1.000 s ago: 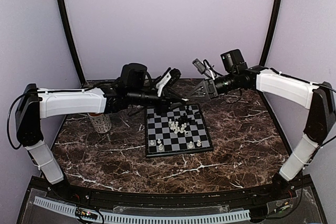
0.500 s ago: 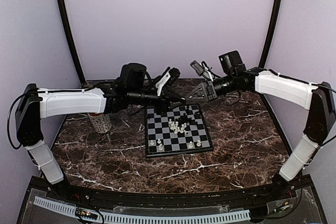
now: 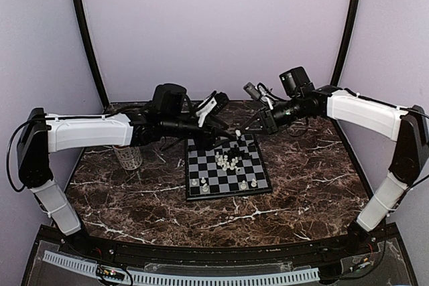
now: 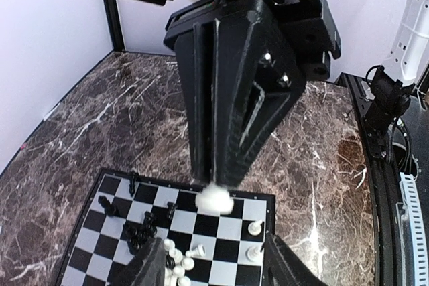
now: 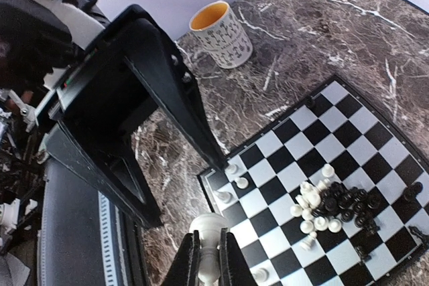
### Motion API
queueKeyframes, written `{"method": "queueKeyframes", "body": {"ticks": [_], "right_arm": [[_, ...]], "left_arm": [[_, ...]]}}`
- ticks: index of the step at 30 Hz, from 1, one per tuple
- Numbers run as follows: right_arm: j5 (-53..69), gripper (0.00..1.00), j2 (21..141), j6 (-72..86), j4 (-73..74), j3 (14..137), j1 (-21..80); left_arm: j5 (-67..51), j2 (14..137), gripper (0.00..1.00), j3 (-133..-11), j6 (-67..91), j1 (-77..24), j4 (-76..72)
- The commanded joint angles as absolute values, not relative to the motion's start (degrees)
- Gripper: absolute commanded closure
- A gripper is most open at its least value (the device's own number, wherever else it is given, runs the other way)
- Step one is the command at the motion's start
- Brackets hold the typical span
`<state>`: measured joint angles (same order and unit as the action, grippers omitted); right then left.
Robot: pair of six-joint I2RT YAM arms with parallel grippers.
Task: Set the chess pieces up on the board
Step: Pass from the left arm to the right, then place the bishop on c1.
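Next, my right gripper lowers across to the empty near-row square beside white pieces, below it and to its left in the top view, and releases.
The board [image 3: 226, 165] lies mid-table, with a mixed heap of white and black chess pieces [image 3: 229, 161] near its middle and a few white ones [image 3: 203, 187] standing on its near rows. My right gripper [image 3: 239, 132] is shut on a white piece [image 5: 209, 231] and holds it above the board's far edge; the piece also shows in the left wrist view [image 4: 214, 199]. My left gripper [image 3: 220, 132] is open and empty, hovering close beside the right one over the far left of the board; its fingertips [image 4: 281, 267] frame the bottom of the left wrist view.
A patterned mug [image 3: 127, 157] with a yellow inside stands left of the board, also in the right wrist view [image 5: 221, 31]. The two grippers are nearly touching above the board. Dark marble tabletop [image 3: 315, 165] surrounds the board; purple walls close the back and sides.
My right gripper has moved left and down toward the board's far edge. My left gripper has shifted slightly left and lower, away from the white piece.
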<state>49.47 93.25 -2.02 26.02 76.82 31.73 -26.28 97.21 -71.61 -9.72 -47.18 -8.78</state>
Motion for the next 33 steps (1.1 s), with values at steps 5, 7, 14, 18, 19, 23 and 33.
{"method": "queueKeyframes", "body": {"ticks": [5, 7, 14, 18, 19, 23, 33], "right_arm": [[27.1, 0.96, 90.9, -22.5, 38.5, 78.0, 38.6], [24.0, 0.97, 92.3, -24.8, 40.8, 79.4, 41.1], [15.4, 0.98, 101.0, -28.8, 46.2, 87.2, 49.8], [11.4, 0.98, 106.9, -29.9, 48.1, 90.8, 53.7], [10.6, 0.98, 108.5, -29.9, 48.5, 91.7, 54.4], [8.3, 0.99, 114.1, -29.3, 50.8, 95.8, 56.5], [6.8, 0.97, 121.1, -28.2, 52.0, 100.9, 58.6]], "left_arm": [[-19.3, 88.2, 0.43, -66.0, -5.9, -39.1, -1.7], [-17.3, 87.8, 0.43, -65.4, -4.1, -35.8, -1.5], [-8.2, 85.9, 0.43, -62.9, -3.3, -33.1, -3.5], [-7.2, 83.0, 0.43, -61.8, -2.5, -32.0, -4.4], [-6.9, 81.5, 0.43, -60.9, -2.8, -31.9, -4.9], [-3.9, 78.0, 0.41, -59.3, -3.3, -31.7, -6.1], [-4.9, 74.8, 0.40, -59.4, -2.9, -31.6, -5.8]]}}
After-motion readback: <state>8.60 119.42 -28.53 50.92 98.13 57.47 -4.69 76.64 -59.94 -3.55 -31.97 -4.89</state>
